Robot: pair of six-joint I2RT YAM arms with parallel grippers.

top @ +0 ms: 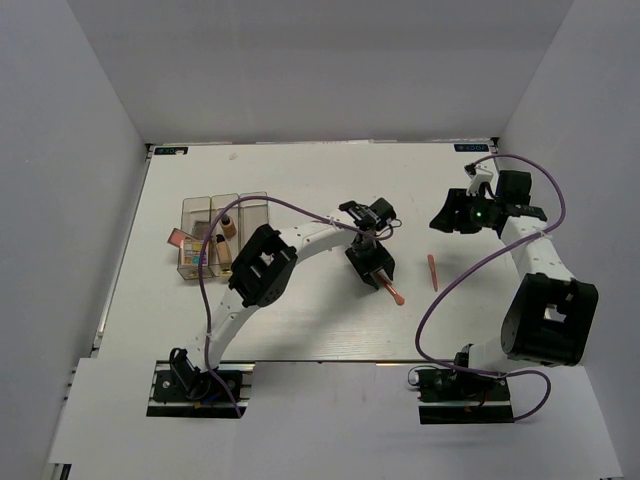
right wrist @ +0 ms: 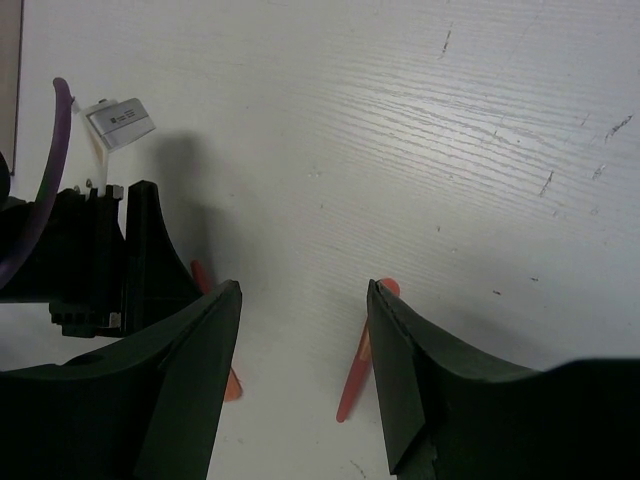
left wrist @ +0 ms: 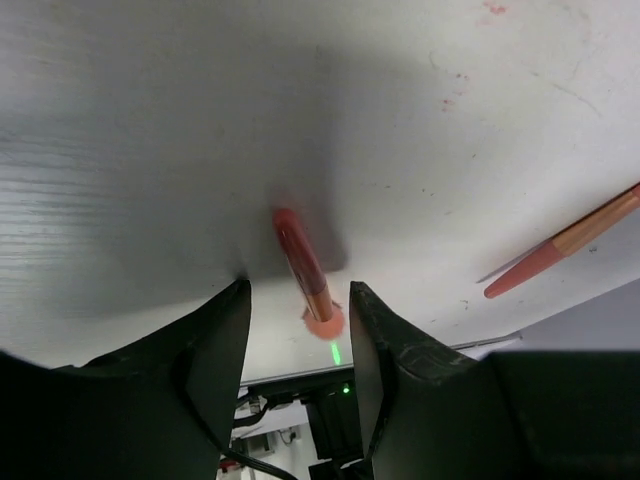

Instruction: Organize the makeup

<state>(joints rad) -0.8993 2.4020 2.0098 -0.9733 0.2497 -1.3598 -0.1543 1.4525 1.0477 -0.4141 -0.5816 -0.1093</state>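
Observation:
The thin pink-red makeup brush's red body (top: 384, 281) (left wrist: 307, 270) lies between the left gripper's open fingers, so the robot next needs to keep that gripper low over the table and close them on it.
A thin pink-red makeup brush lies on the white table between my left gripper's (left wrist: 299, 295) open fingers, which stand on either side without touching it. In the top view it (top: 391, 289) sticks out from under my left gripper (top: 372, 264) at mid-table. A second makeup brush lies just to the right and also shows in the left wrist view (left wrist: 565, 245). My right gripper (top: 447, 216) hovers open and empty above and behind that makeup brush. Flat palettes (top: 182, 240) and a beige dark-capped bottle (top: 228, 226) sit in the clear box.
The clear three-compartment box (top: 248, 204) stands at the left of the table. A purple cable loops over each arm. In the right wrist view the left gripper's black body (right wrist: 100, 260) is close on the left. Grey walls surround the table.

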